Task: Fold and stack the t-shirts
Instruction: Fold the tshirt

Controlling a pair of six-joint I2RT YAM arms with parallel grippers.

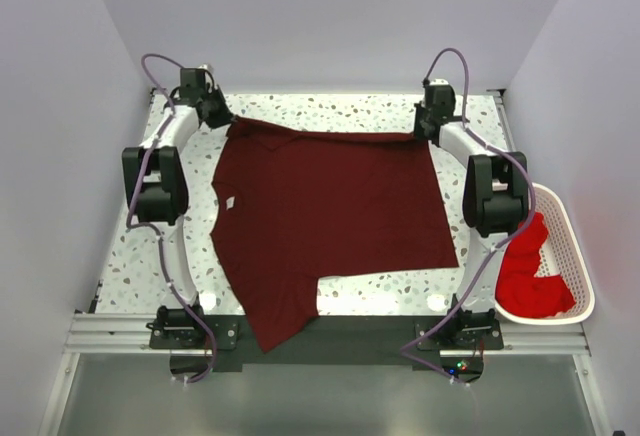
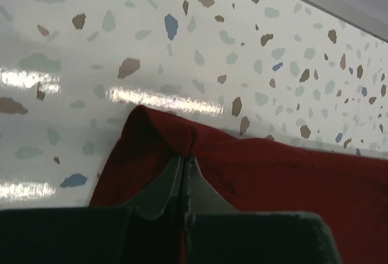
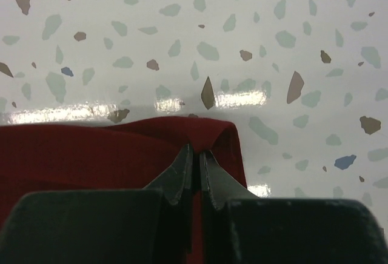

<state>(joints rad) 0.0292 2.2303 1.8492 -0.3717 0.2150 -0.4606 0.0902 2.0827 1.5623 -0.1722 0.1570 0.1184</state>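
Observation:
The maroon cloth lies spread unfolded, so next I need to lay my right gripper's pinched corner back and down onto the shirt's side edge by the basket and release it.
A dark maroon t-shirt (image 1: 330,211) with a small white neck label lies spread on the speckled table (image 1: 380,108), one sleeve hanging over the near edge. My left gripper (image 1: 222,116) is shut on its far left corner; in the left wrist view the cloth (image 2: 254,173) puckers at the closed fingertips (image 2: 183,157). My right gripper (image 1: 424,134) is shut on the far right corner, the maroon fabric (image 3: 91,155) pinched at the tips (image 3: 196,151). A brighter red t-shirt (image 1: 530,268) lies bunched in the basket at the right.
A white plastic mesh basket (image 1: 574,256) stands at the table's right edge beside the right arm. Grey walls close in the table at the back and sides. A metal rail (image 1: 330,331) runs along the near edge.

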